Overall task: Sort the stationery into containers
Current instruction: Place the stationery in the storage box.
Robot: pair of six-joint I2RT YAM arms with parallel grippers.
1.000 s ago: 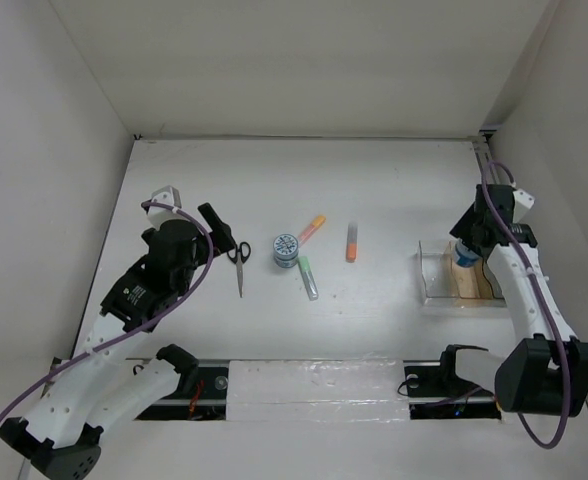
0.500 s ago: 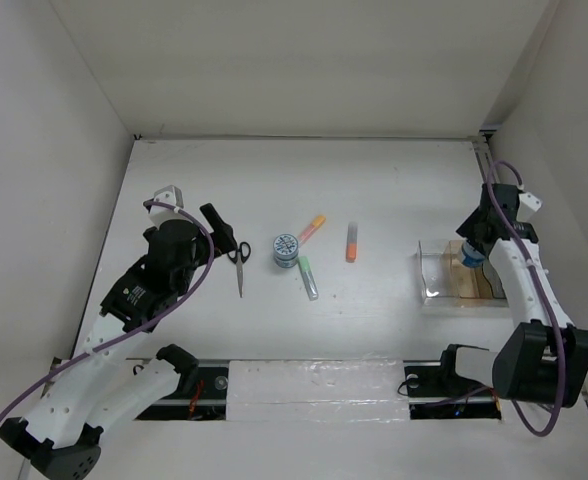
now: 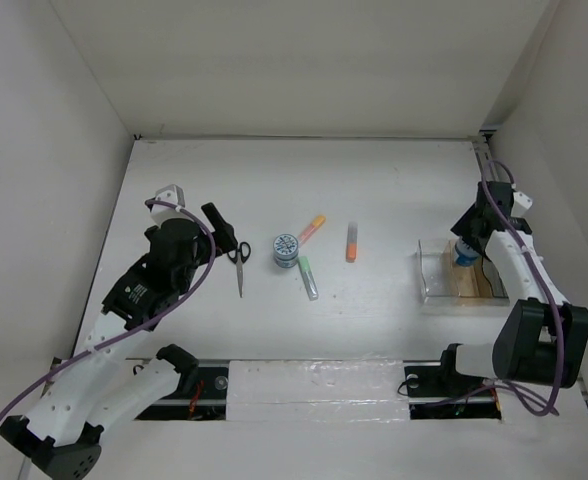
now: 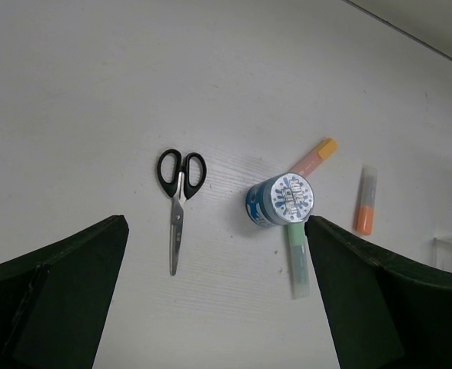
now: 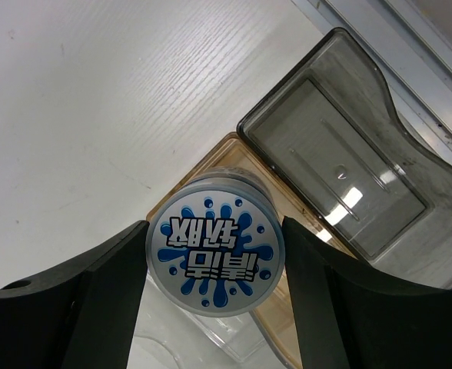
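The blue-and-white cylinder comes free next as my right gripper spreads its fingers over the far end of the clear brown plastic box (image 5: 213, 156), since that end lies below the gripper.
My right gripper (image 3: 465, 250) is shut on a blue-and-white cylinder (image 5: 215, 252) and holds it over the clear brown plastic box (image 5: 213, 156), next to the colourless plastic box (image 3: 435, 276). My left gripper (image 3: 221, 232) is open and empty, just left of the black-handled scissors (image 3: 240, 262). In the left wrist view the scissors (image 4: 179, 200), the second blue-and-white cylinder (image 4: 281, 200), the pale green marker (image 4: 297, 263), the pink-orange marker (image 4: 314, 157) and the orange marker (image 4: 365, 201) lie on the table beyond my gripper (image 4: 216, 254).
A grey see-through tray or lid (image 5: 335, 154) lies beside the brown plastic box. The right wall and a metal rail (image 3: 481, 160) stand close behind the right arm. White walls enclose the table on the left, back and right.
My right arm has shifted slightly over the boxes with the cylinder still in its grip. The left arm and the things on the table have stayed put.
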